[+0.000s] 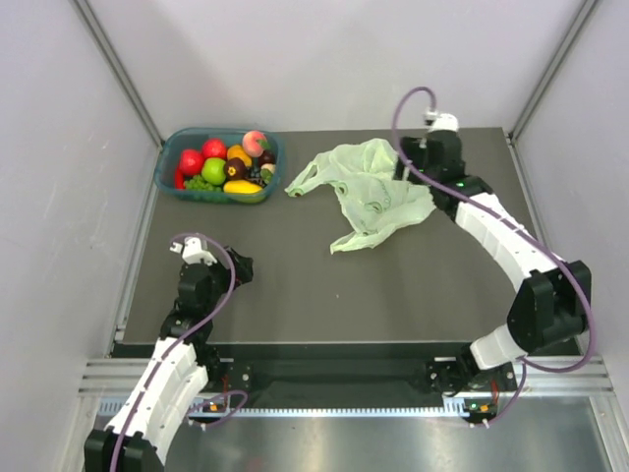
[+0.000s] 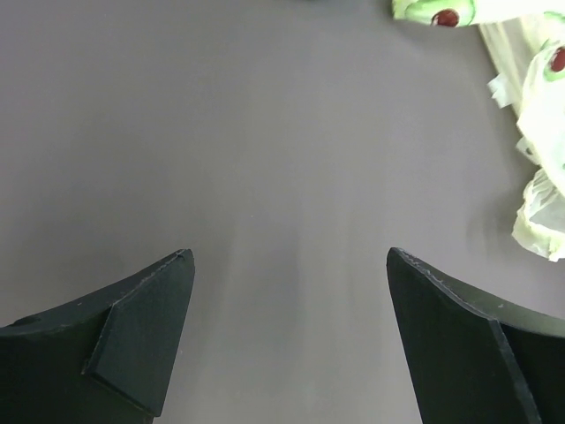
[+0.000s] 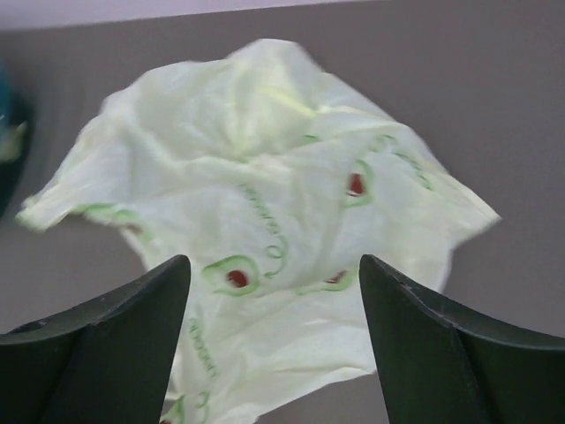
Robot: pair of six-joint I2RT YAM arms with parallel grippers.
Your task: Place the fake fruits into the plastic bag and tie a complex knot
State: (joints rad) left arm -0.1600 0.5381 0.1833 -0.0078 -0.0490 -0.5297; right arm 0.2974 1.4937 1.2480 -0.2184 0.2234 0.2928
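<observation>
My right gripper needs to sweep across the bag and go down onto its tub-side edge (image 1: 344,203) (image 3: 164,251), because that edge is below the gripper, to its left in the top view.
The pale green plastic bag (image 1: 369,192) lies crumpled on the dark mat, printed with small avocado figures. The fake fruits (image 1: 228,164) lie piled in a teal tub (image 1: 169,167) at the back left: red apples, a green apple, a peach, an orange, a mango, grapes. My right gripper (image 1: 411,169) is open high above the bag; in the right wrist view the bag (image 3: 265,203) fills the space ahead of and between the open fingers (image 3: 415,336). My left gripper (image 1: 239,267) is open and empty over bare mat at the front left; the bag's edge (image 2: 543,115) shows at its far right.
Grey walls close in the mat on the left, back and right. A metal rail runs along the table's front edge (image 1: 344,379) between the arm bases.
</observation>
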